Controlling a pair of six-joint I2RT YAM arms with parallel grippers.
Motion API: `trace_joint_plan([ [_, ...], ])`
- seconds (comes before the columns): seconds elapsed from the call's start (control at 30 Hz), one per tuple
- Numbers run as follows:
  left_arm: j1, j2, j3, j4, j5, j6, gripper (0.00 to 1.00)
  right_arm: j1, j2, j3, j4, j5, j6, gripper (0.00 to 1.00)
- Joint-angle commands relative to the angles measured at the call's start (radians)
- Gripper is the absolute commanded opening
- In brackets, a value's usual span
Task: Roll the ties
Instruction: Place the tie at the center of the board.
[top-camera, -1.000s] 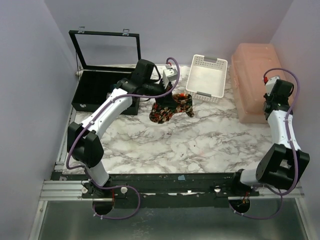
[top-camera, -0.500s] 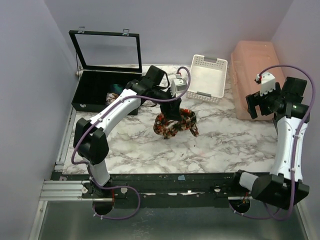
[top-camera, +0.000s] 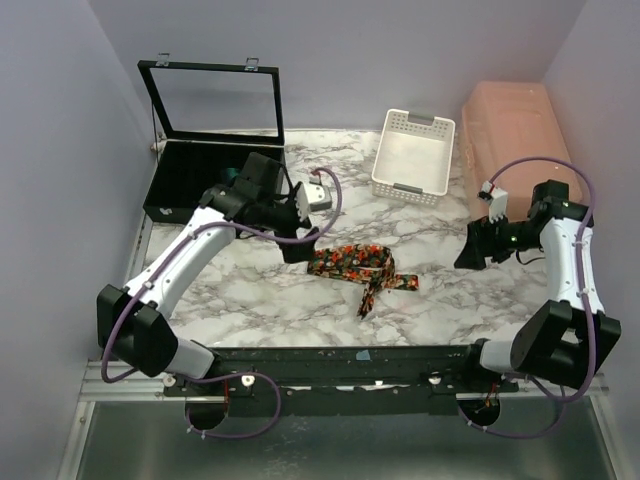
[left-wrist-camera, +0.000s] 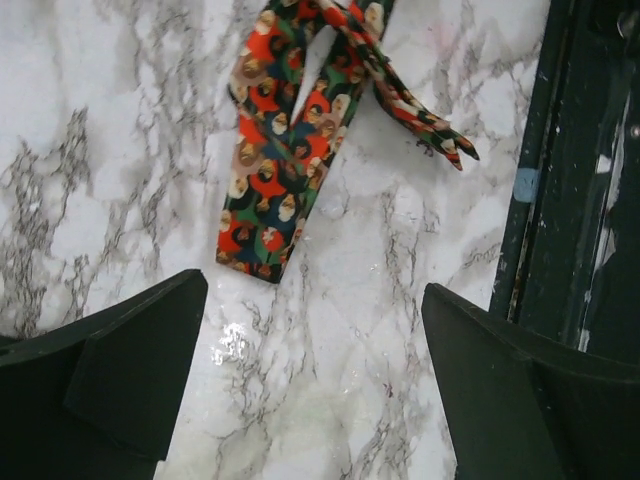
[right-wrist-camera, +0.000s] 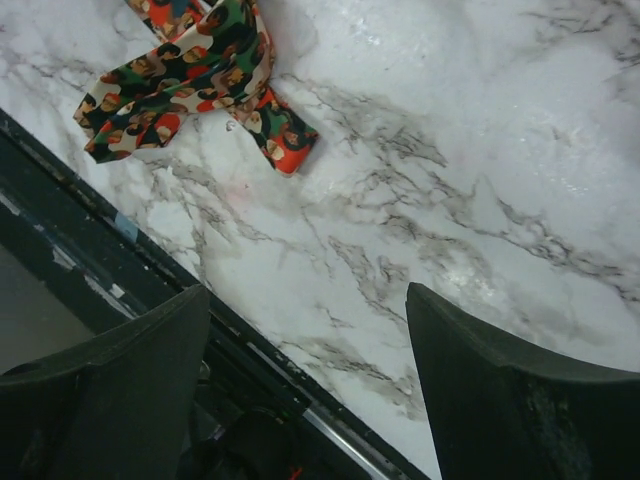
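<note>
I need to lower my left gripper next and move it along the tie, back onto the tie's bunched wide end that sticks out toward the front bar.
One tie (top-camera: 360, 268) patterned with little faces lies loose on the marble table (top-camera: 440, 300), partly unrolled, with its narrow ends crossing to the right. My left gripper (top-camera: 293, 250) hovers open just left of it. In the left wrist view the tie's (left-wrist-camera: 275, 170) wide end lies beyond the empty left gripper (left-wrist-camera: 312, 288). My right gripper (top-camera: 470, 255) stands open to the right of the tie, apart from it. The right wrist view shows the tie's (right-wrist-camera: 190, 80) ends at top left, and the right gripper (right-wrist-camera: 308, 292) holds nothing.
A black case (top-camera: 190, 195) with its glass lid raised stands at the back left. A white slotted basket (top-camera: 413, 152) sits at the back centre, and a pink box (top-camera: 510, 160) at the back right. The dark front rail (top-camera: 350, 358) borders the table's near edge.
My left gripper opened and let go of the tie, which dropped from a held bunch onto the table. The left arm drew back left. The right arm swung inward and its gripper opened.
</note>
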Motion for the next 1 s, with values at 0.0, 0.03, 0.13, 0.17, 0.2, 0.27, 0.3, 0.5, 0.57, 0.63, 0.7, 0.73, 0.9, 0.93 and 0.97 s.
trace_joint_plan([
  [0.0, -0.165, -0.011, -0.075, 0.003, -0.145, 0.219, 0.94, 0.024, 0.011, -0.030, -0.014, -0.072, 0.011, 0.81],
  [0.03, -0.200, 0.002, -0.089, 0.032, -0.158, 0.232, 0.92, 0.026, 0.015, -0.034, 0.010, -0.070, 0.037, 0.81],
  [0.13, -0.234, 0.064, -0.072, 0.084, -0.096, 0.179, 0.89, 0.091, 0.034, -0.012, 0.054, -0.041, 0.134, 0.78],
  [0.17, -0.223, 0.079, -0.067, 0.115, -0.057, 0.117, 0.90, 0.130, 0.039, 0.013, 0.059, -0.034, 0.164, 0.78],
  [0.2, -0.205, 0.081, -0.069, 0.143, -0.008, 0.060, 0.91, 0.186, 0.036, 0.037, 0.065, -0.027, 0.175, 0.78],
  [0.27, -0.154, 0.065, -0.097, 0.221, 0.118, -0.050, 0.93, 0.336, 0.001, 0.036, 0.122, 0.047, 0.180, 0.81],
  [0.3, -0.131, 0.054, -0.120, 0.276, 0.144, -0.116, 0.94, 0.418, -0.025, 0.022, 0.164, 0.091, 0.168, 0.83],
  [0.5, 0.009, -0.011, -0.168, 0.371, 0.172, -0.290, 0.98, 0.737, -0.018, -0.039, 0.317, 0.257, 0.033, 0.89],
  [0.57, 0.012, -0.021, -0.163, 0.312, 0.136, -0.252, 0.98, 0.742, 0.058, -0.003, 0.313, 0.278, 0.059, 0.88],
  [0.63, -0.004, -0.042, -0.200, 0.325, 0.111, -0.261, 0.98, 0.736, 0.117, 0.015, 0.314, 0.333, 0.109, 0.84],
  [0.7, -0.048, -0.057, -0.254, 0.392, 0.079, -0.299, 0.98, 0.702, 0.130, -0.001, 0.335, 0.351, 0.128, 0.82],
  [0.73, -0.080, -0.056, -0.265, 0.408, 0.038, -0.313, 0.98, 0.678, 0.132, -0.011, 0.347, 0.349, 0.139, 0.81],
  [0.9, -0.208, 0.037, -0.289, 0.538, -0.050, -0.472, 0.96, 0.602, 0.155, -0.032, 0.337, 0.312, 0.103, 0.81],
  [0.93, -0.222, 0.060, -0.291, 0.561, -0.059, -0.494, 0.95, 0.597, 0.159, -0.034, 0.331, 0.309, 0.102, 0.80],
  [0.97, -0.242, 0.081, -0.287, 0.577, -0.059, -0.519, 0.94, 0.595, 0.165, -0.037, 0.320, 0.307, 0.095, 0.80],
])
